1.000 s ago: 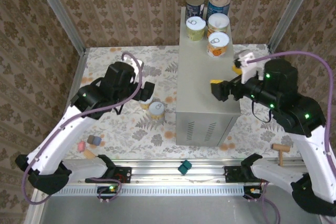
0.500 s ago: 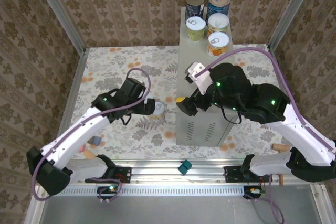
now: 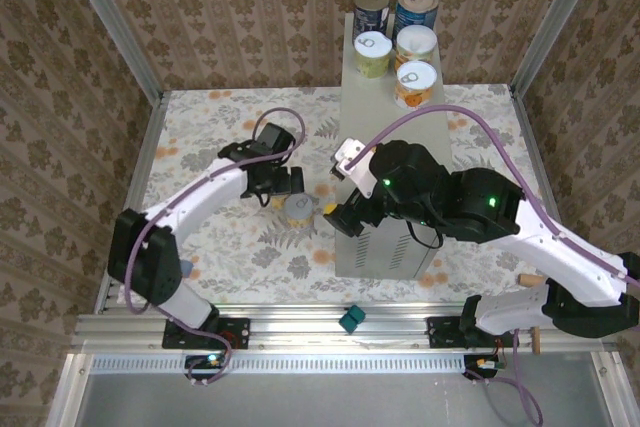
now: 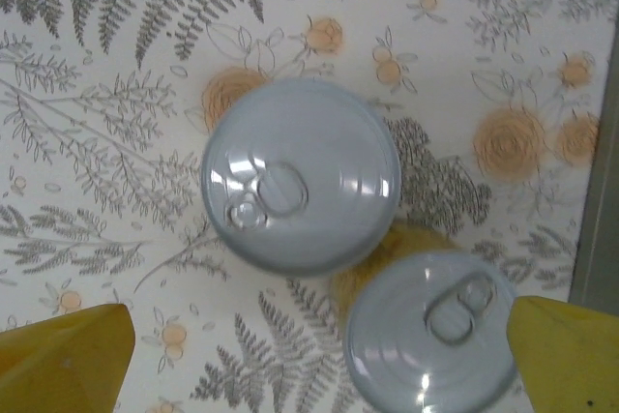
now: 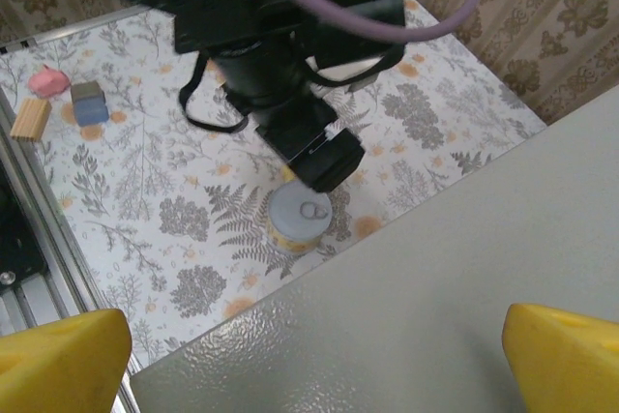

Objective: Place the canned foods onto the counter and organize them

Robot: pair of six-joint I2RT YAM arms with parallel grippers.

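Note:
My left gripper is above the further-out grey-lidded can (image 4: 302, 176) with its open yellow fingers spread wider than the can's lid, so it will move down onto the can next.
Two grey-lidded cans stand side by side on the floral floor, one (image 4: 300, 176) further out and one (image 4: 430, 331) nearer the counter (image 3: 368, 112). My left gripper (image 4: 314, 374) hangs open above them, yellow fingertips (image 4: 63, 360) wide apart and touching neither. From above, that gripper (image 3: 277, 187) covers one can, and the other (image 3: 298, 211) shows beside it. On the counter's far end stand two blue-labelled cans (image 3: 371, 9) (image 3: 415, 9) and three yellow-labelled ones (image 3: 416, 82). My right gripper (image 5: 314, 355) is open over the counter top (image 5: 464, 287), at its left front edge (image 3: 335, 213).
Small blocks, pink (image 5: 46, 79), grey-blue (image 5: 89, 103) and wooden (image 5: 29, 118), lie on the floor near the left arm's base. A teal piece (image 3: 351, 319) sits on the front rail. A wooden mallet (image 3: 530, 282) lies at the right. Patterned walls close in the back and sides.
My left gripper has swung right and now hangs over the two floor cans. My right arm has swept left across the counter to its left front edge. Both stayed open.

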